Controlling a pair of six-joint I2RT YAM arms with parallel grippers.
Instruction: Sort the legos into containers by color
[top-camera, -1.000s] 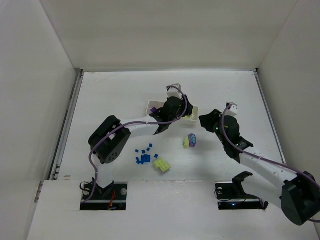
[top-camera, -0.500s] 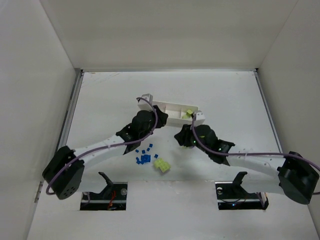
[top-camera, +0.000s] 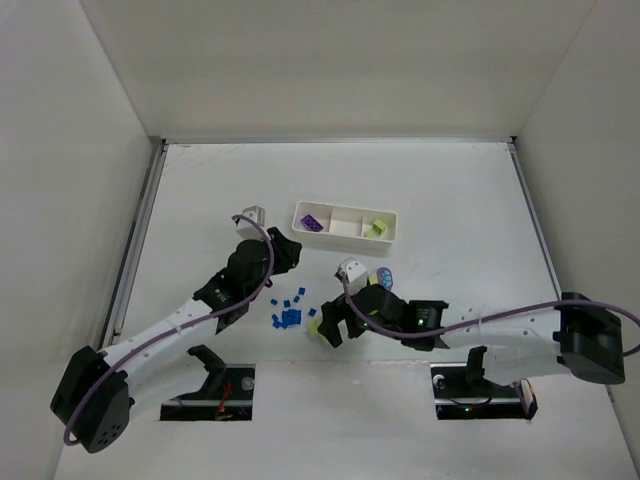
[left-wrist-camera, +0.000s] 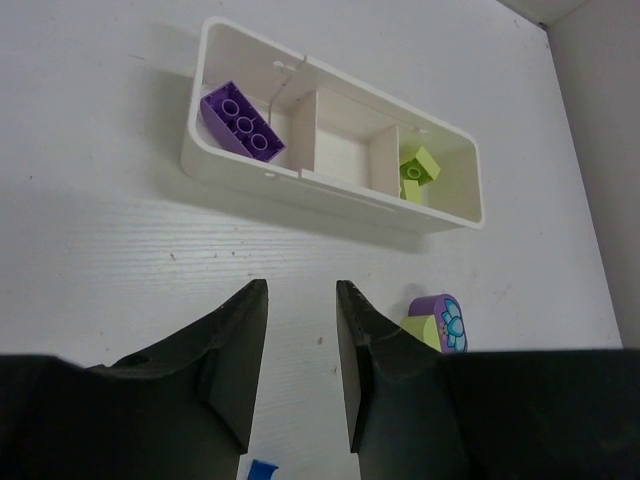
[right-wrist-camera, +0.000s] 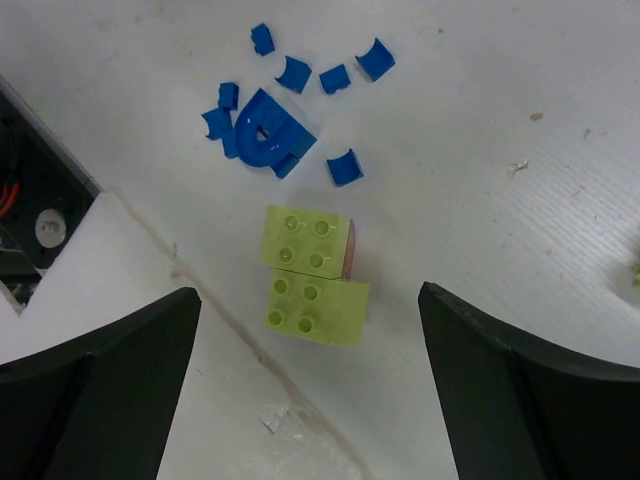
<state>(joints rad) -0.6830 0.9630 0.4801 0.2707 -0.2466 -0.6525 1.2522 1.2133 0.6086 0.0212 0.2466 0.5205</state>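
Observation:
The yellow-green brick farther from the blue ones lies below the right gripper's fingers, which already stand wide on either side of it, so the right gripper should come down over it next.
The white tray holds a purple brick in its left compartment and a yellow-green piece in its right one; the middle compartment looks bare. My left gripper hangs short of the tray, its jaws narrowly open with nothing between them. My right gripper stands wide open above two joined yellow-green bricks. Several small blue bricks lie just beyond them. A purple and yellow-green piece with a flower face lies between tray and right arm.
The table's near edge with the arm-base cutout runs close to the yellow-green bricks. White walls close in the table on three sides. The right arm stretches across the front right of the table.
My left gripper has pulled back from the tray toward the near left; the purple brick now shows in the left compartment. My right gripper has swung left over the yellow-green bricks and opened wide.

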